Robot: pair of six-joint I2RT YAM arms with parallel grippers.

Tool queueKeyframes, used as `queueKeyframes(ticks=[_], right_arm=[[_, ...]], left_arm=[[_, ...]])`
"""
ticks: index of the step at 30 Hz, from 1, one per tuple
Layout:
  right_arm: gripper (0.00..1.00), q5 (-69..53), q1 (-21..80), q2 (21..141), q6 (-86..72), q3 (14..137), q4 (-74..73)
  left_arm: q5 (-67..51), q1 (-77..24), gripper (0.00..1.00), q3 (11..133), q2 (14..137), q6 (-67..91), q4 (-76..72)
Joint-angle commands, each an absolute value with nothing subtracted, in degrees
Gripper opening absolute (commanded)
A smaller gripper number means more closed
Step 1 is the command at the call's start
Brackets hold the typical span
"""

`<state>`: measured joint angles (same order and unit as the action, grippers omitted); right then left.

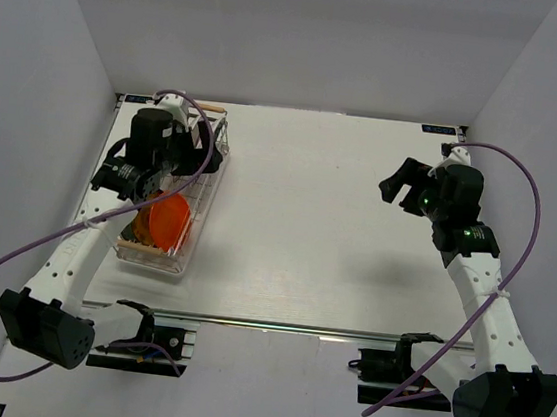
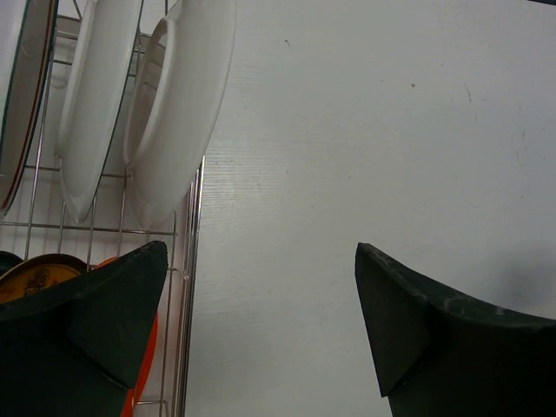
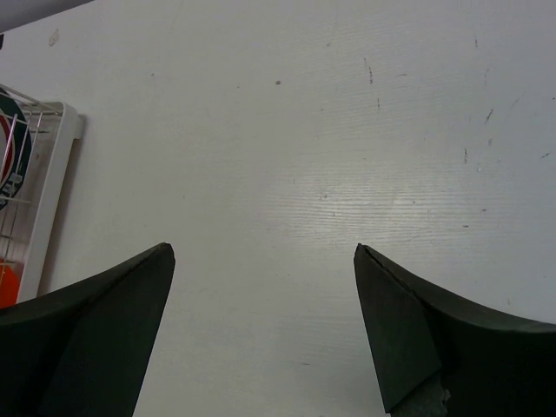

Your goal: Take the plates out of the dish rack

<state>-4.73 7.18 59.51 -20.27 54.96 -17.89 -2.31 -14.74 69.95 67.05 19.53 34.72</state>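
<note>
My left gripper will next move back, turn its open fingers and lower them around the upright rim of the orange-red plate [image 1: 168,221].
The dish rack [image 1: 202,198], a silver wire basket, lies at the table's left side. An orange-red plate [image 1: 168,221] stands in its near half. My left gripper [image 1: 162,170] hovers over the rack, open and empty. In the left wrist view its jaws [image 2: 261,261] straddle the rack's right edge wire [image 2: 189,287]. Two white plates [image 2: 187,104] stand upright ahead, with a red-green rimmed plate [image 2: 22,87] at far left. A yellow patterned plate [image 2: 35,276] and the orange-red plate [image 2: 143,373] sit by the left finger. My right gripper [image 1: 402,187] is open and empty over bare table at the right.
The right wrist view shows my right gripper [image 3: 263,256] over white tabletop, with the rack's corner [image 3: 54,187] and a blue-green plate [image 3: 13,165] at its left edge. Grey walls enclose the table on three sides. Purple cables loop from both arms.
</note>
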Motion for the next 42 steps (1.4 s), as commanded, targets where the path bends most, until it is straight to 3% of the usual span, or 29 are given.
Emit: queueKeyframes(ticks=[1,13,22,32,36,42], right_arm=[[0.89,-5.6,6.9,58.7,-17.7,57.1,-16.6],[0.89,-2.5,6.9,60.0,-17.1,58.5,-18.9],[0.89,-4.0,7.1,59.9,-15.9,58.4,-19.7],[0.89,-4.0,7.0,60.2,-15.4,58.5,-20.8],[0.89,-2.9,7.0,60.0,-15.5,58.7,-21.5],[0.89,-2.9,7.0,60.1,-15.7,58.6,-21.8]], left_arm=[[1.6,-14.9,0.98,74.1,67.8,19.4,39.2],[16.3,-14.0,0.98,72.3,65.3,34.8,59.8],[25.8,-13.4,0.97,66.4,63.3,39.9,63.3],[27.3,-10.9,0.87,63.0,65.4,40.2,59.5],[25.6,-9.7,0.74,61.2,67.7,38.7,57.6],[23.6,-9.1,0.62,59.9,67.4,36.8,55.3]])
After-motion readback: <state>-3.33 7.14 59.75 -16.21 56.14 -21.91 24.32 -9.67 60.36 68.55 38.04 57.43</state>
